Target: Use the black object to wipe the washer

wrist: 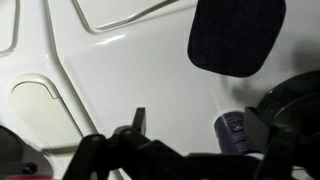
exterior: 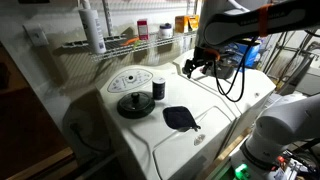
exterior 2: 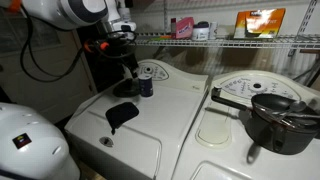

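Note:
I will next bring my open gripper down onto the black pad's edge by the round dish (wrist: pixel 240 70), because the pad is below it, toward the upper right in the wrist view.
The black object, a small flat black pad (exterior: pixel 180 118), lies on the near part of the white washer's top (exterior: pixel 215 108). It also shows in the other exterior view (exterior 2: pixel 122 115) and at the top right of the wrist view (wrist: pixel 237 35). The washer (exterior 2: pixel 175 110) fills the wrist view (wrist: pixel 130 70). My gripper (exterior: pixel 193 66) hangs above the washer's top, behind the pad and apart from it. It shows in both exterior views (exterior 2: pixel 122 45). In the wrist view its fingers (wrist: pixel 200 125) are spread wide with nothing between them.
A small black upright cylinder (exterior: pixel 158 88) (exterior 2: pixel 146 84) (wrist: pixel 236 132) and a round black disc dish (exterior: pixel 134 104) stand by the dial panel (exterior: pixel 130 80). A second white appliance carries a black pot (exterior 2: pixel 275 115). A wire shelf with bottles (exterior: pixel 110 42) runs behind.

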